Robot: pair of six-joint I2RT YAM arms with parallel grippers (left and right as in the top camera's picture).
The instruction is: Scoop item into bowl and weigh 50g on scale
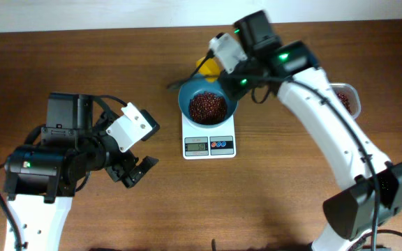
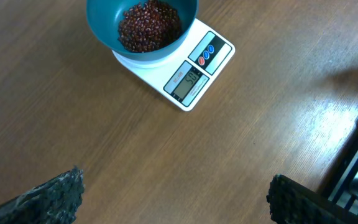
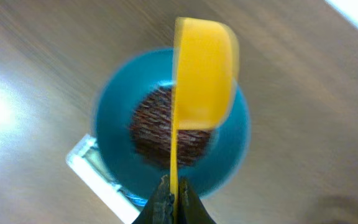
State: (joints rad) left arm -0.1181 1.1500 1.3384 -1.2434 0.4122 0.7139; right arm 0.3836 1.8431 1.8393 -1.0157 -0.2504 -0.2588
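The scale shows the asked weight. So next I should move my right gripper back and down to the tabletop at the tub's near side to let go of the scoop (image 1: 208,66).
The teal bowl (image 1: 187,97) stands on the white scale (image 1: 209,144) and holds a heap of dark red-brown beans, the item (image 1: 208,107). My right gripper (image 3: 174,196) is shut on the thin handle of a yellow scoop (image 3: 204,74). The scoop is tipped on its side above the bowl (image 3: 235,143) and its beans (image 3: 154,124). In the overhead view the scoop (image 1: 208,66) shows at the bowl's far rim. My left gripper (image 2: 176,190) hangs open over bare table, to the left of the scale (image 2: 219,53), with nothing between its fingers.
A clear plastic tub (image 1: 347,97) with more beans sits at the right, partly hidden behind the right arm. The table's far edge runs along the top of the overhead view.
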